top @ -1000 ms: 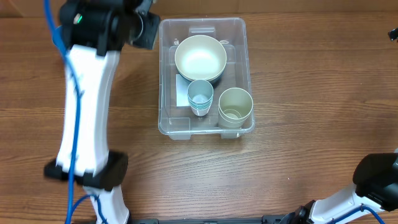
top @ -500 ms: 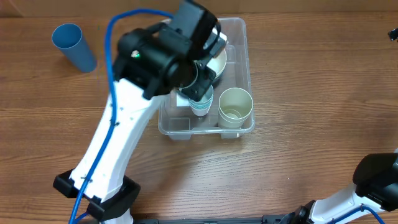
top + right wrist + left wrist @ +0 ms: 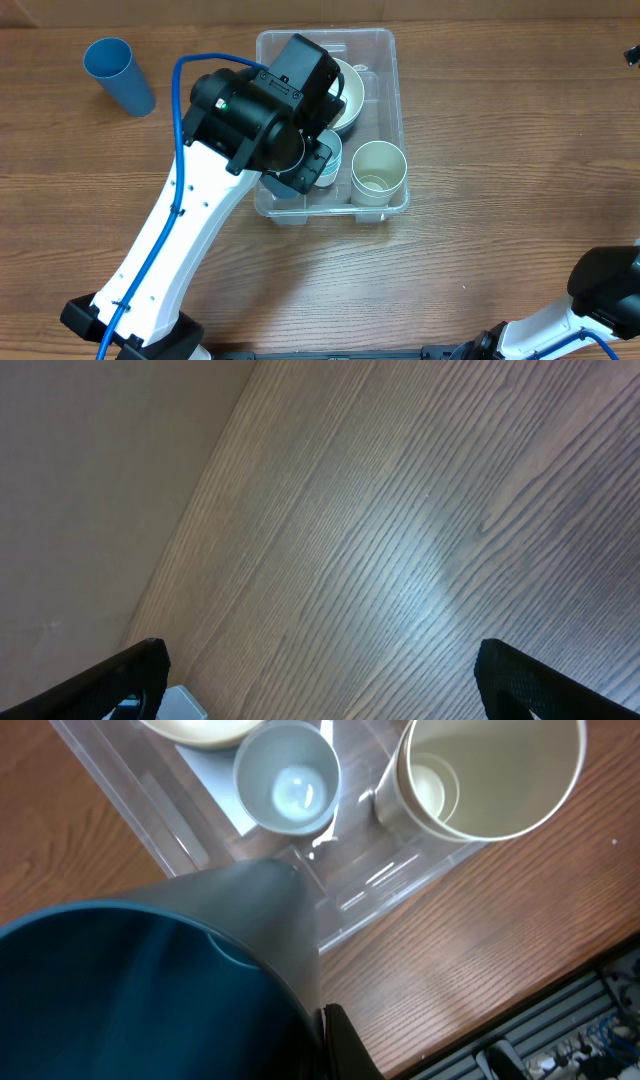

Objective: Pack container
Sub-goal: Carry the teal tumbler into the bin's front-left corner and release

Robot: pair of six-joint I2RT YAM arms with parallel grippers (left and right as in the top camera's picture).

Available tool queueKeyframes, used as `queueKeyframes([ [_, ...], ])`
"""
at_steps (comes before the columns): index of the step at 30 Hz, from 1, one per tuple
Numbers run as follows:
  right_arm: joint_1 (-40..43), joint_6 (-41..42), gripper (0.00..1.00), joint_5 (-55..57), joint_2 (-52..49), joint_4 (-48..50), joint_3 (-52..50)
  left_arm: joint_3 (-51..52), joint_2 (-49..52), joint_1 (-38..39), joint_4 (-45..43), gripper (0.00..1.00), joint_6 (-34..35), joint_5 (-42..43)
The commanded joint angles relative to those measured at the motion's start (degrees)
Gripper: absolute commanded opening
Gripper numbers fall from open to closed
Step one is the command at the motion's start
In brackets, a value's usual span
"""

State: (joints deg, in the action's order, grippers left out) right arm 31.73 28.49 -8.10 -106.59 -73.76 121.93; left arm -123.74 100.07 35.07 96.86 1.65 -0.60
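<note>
My left gripper should next go down into the bin's near corner (image 3: 277,203) by the pale blue cup and let go of the dark blue cup's rim, because there is free space below it.
The container (image 3: 388,62) is a clear bin at the table's middle. In it are a cream bowl (image 3: 348,88), a pale blue cup (image 3: 287,788) and a cream cup (image 3: 378,171). My left gripper (image 3: 312,165) hangs over the bin's near-left part, shut on the rim of a dark blue cup (image 3: 150,990) that fills the lower left of the left wrist view. One finger (image 3: 345,1045) shows against the cup's wall; the other is hidden behind it. My right gripper (image 3: 345,690) stands open over bare wood, with nothing between its fingers.
Another blue cup (image 3: 118,75) stands upright on the table at the far left. The right arm's base (image 3: 600,290) sits at the near right corner. A white label (image 3: 215,785) lies on the bin's bottom.
My left arm swung from beside the bin's far-left corner to over the bin, then drew toward its near-left part. The blue cup at the far left came into view.
</note>
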Motion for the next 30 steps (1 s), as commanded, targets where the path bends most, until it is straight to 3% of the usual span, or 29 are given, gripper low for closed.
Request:
queueKeyframes([
  [1, -0.15, 0.07, 1.0, 0.57, -0.2, 0.15, 0.55, 1.27, -0.61, 0.26, -0.04, 0.04, 1.49, 0.72],
  [6, -0.15, 0.04, 1.0, 0.57, -0.2, 0.15, 0.55, 5.14, -0.61, 0.26, -0.15, 0.04, 1.84, 2.1],
  [15, -0.15, 0.07, 1.0, 0.57, -0.2, 0.15, 0.55, 20.13, -0.44, 0.2, -12.15, 0.04, 1.79, 1.9],
  [28, -0.15, 0.04, 1.0, 0.57, -0.17, 0.15, 0.55, 33.88, -0.44, -0.72, -20.28, 0.04, 2.25, -0.02],
  [29, -0.15, 0.07, 1.0, 0.57, -0.2, 0.13, 0.55, 33.99, -0.44, -1.01, -20.41, 0.08, 2.25, -0.04],
  [30, -0.15, 0.04, 1.0, 0.57, -0.2, 0.15, 0.55, 34.01, -0.44, -1.33, -20.52, 0.24, 2.25, -0.02],
])
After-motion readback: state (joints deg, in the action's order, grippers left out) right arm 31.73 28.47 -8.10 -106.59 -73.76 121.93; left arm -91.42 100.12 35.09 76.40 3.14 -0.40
